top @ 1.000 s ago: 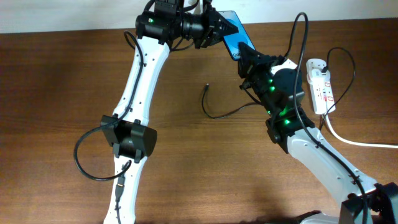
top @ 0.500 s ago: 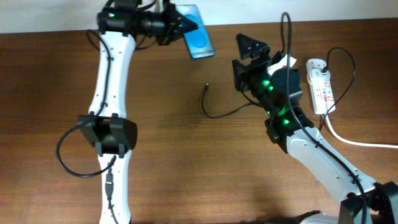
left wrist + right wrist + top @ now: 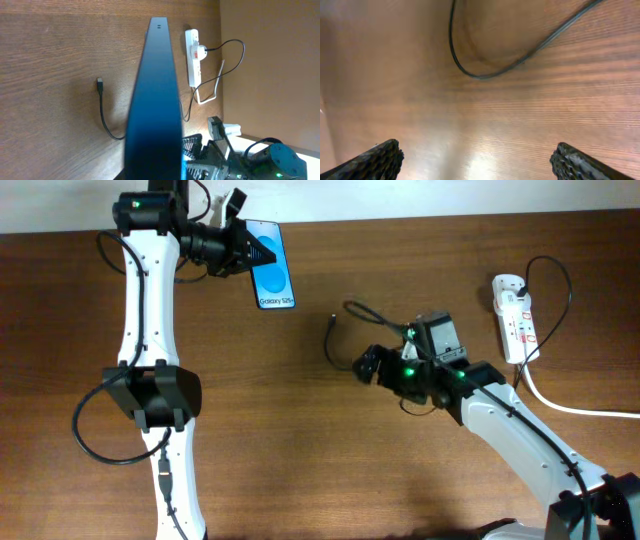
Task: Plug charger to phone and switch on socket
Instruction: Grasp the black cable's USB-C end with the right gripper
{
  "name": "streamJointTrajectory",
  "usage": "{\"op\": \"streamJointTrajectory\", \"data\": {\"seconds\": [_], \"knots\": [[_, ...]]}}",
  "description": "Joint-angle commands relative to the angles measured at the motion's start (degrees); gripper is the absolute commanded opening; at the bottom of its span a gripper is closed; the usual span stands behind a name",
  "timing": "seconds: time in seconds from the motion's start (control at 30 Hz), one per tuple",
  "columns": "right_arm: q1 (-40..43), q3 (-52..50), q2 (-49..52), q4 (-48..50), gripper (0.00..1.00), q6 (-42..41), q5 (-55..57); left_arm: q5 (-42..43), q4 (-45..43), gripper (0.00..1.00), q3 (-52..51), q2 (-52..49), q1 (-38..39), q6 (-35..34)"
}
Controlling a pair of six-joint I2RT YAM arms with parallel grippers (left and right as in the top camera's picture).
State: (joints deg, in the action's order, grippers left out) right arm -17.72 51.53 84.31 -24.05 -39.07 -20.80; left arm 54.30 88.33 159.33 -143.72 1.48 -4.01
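Note:
My right gripper will lift, move outward past the cable's bend, and lower just behind the cable's plug tip, as that end lies farther out.
The phone (image 3: 270,265), blue screen up with black text, hangs over the table's far left with my left gripper (image 3: 243,252) shut on its left end. In the left wrist view the phone (image 3: 155,100) shows edge-on and hides the fingers. The charger, a thin black cable (image 3: 340,358), lies mid-table with its plug tip (image 3: 331,321) pointing away. My right gripper (image 3: 368,366) stands open low over the cable's bend, nothing between its fingers (image 3: 375,160). The cable (image 3: 470,72) loops ahead of them. The white socket (image 3: 515,315) lies at the far right.
A thick white cord (image 3: 570,408) runs from the socket off the right edge. The left wrist view shows the plug tip (image 3: 100,84), the socket (image 3: 194,55) and the right arm (image 3: 235,155). Bare brown wood lies between the phone and the cable.
My right gripper opened, let go of the phone and swung down toward the cable. My left arm carried the phone leftward along the table's far edge.

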Motion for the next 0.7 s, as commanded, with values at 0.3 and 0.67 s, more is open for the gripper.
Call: {"op": "streamJointTrajectory", "data": {"seconds": [0.3,0.67], "knots": [[-0.28,18.03,-0.35,-28.72,0.89,17.68,11.63,8.92,-1.66,0.0,1.11,1.01,-3.39,2.34],[-0.28,19.61,0.66,-19.65,0.87,17.38,9.38,12.09,-5.46,0.0,1.11,1.01,-4.57,-0.28]]}}
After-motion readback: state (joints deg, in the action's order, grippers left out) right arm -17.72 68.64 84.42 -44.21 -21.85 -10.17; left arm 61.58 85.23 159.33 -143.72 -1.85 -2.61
